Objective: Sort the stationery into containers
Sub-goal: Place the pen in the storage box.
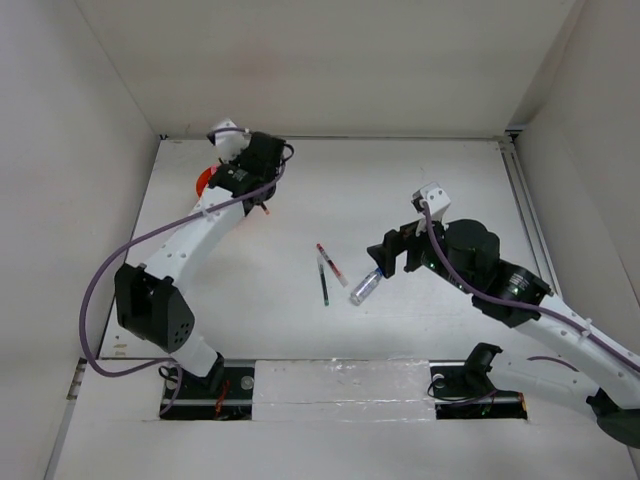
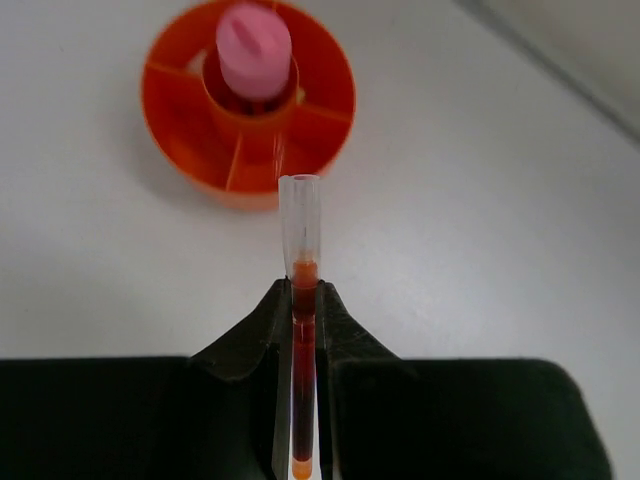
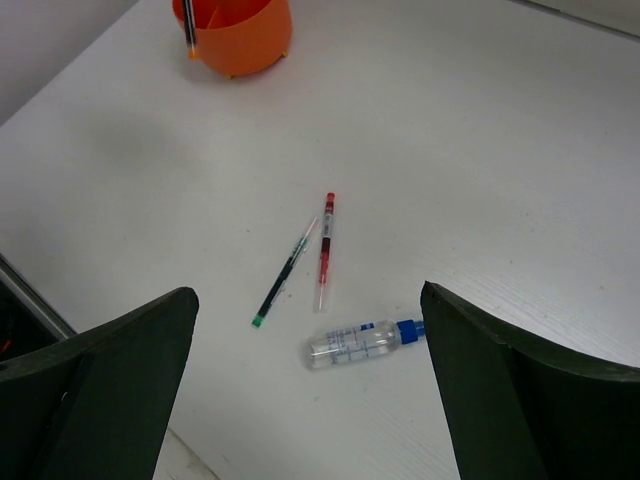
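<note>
The tub's near section (image 2: 194, 126) is empty. The red-orange pen (image 2: 302, 330) goes left in the top view and down next, and my left gripper releases it into that section.
My left gripper (image 2: 303, 290) is shut on a thin red-orange pen (image 2: 302, 330) and holds it just short of the round orange tub (image 2: 185, 130). A pink-capped bottle (image 2: 254, 50) stands in the tub's middle compartment. In the top view this gripper (image 1: 262, 200) is at the far left beside the tub (image 1: 204, 180). My right gripper (image 3: 307, 300) is open and empty above a clear blue-capped bottle (image 3: 365, 341), which lies on its side. A red pen (image 3: 325, 250) and a dark-green pen (image 3: 283, 277) lie just beyond it. The white piece and the tan cube are out of view.
White walls close in the table on the left, back and right. In the top view the bottle (image 1: 365, 287), red pen (image 1: 331, 264) and green pen (image 1: 324, 283) lie near the table's middle, just left of my right gripper (image 1: 385, 258).
</note>
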Available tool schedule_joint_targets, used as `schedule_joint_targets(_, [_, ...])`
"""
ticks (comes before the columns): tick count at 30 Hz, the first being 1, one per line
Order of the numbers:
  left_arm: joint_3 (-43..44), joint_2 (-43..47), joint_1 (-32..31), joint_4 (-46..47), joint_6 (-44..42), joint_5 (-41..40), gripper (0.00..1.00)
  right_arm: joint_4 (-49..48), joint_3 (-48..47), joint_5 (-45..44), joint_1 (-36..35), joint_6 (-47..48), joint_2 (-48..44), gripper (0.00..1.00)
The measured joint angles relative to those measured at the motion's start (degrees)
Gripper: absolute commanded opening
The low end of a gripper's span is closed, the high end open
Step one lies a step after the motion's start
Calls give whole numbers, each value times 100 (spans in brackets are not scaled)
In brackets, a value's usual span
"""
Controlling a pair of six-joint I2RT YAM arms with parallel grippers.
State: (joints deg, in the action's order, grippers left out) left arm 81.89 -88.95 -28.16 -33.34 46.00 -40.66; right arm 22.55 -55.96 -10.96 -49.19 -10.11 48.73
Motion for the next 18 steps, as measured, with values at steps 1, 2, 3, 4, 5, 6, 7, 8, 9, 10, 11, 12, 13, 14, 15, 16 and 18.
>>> schedule_joint_targets(1, [278,-50,101,-87,22,-118,0,-20,17,31,0,7,-4,99])
schedule_joint_targets(2, [494,-96,221,-103,26,-223,0,-24,35,59,0,7,-13,99])
schedule_joint_targets(3, [710,-131,391,-105,17,-343,0,-42,61,98,0,9,-26,99])
schedule_joint_targets(4, [813,-144,557,-74,15,-426,0,-50,85,133,0,9,-39,99])
schedule_joint_targets(5, [874,-146,741,-42,4,-533,0,-79,120,173,0,11,-63,99])
schedule_joint_targets(6, [901,-146,925,-17,-17,-634,0,-85,149,221,0,13,-83,99])
schedule_joint_targets(7, [901,-157,1104,9,-59,-728,0,-94,166,256,0,20,-105,99])
schedule_joint_targets(8, [901,-170,1220,24,-81,-852,0,-98,179,286,0,24,-120,99])
schedule_joint_targets(9, [901,-214,1408,37,-122,-938,0,-111,184,313,0,24,-138,99])
schedule_joint_targets(10, [901,-249,1497,59,-164,-1034,0,-127,190,343,0,24,-151,99])
schedule_joint_targets(11, [901,-289,1554,83,-208,-1130,0,-153,199,365,0,28,-164,99])
schedule_joint_targets(12, [901,-319,1589,111,-240,-1211,0,-175,208,398,0,33,-177,99])
schedule_joint_targets(13, [896,-352,1593,153,-271,-1287,0,-195,216,428,0,37,-186,99])
schedule_joint_targets(14, [885,-380,1606,232,-304,-1375,0,-214,219,459,0,46,-186,99])
schedule_joint_targets(15, [857,-396,1620,328,-339,-1434,0,-240,221,492,0,48,-184,99])
schedule_joint_targets(16, [828,-407,1628,415,-365,-1486,0,-269,223,525,0,50,-179,99])
schedule_joint_targets(18, [743,-415,1676,595,-400,-1574,0,-308,225,579,0,59,-170,99])
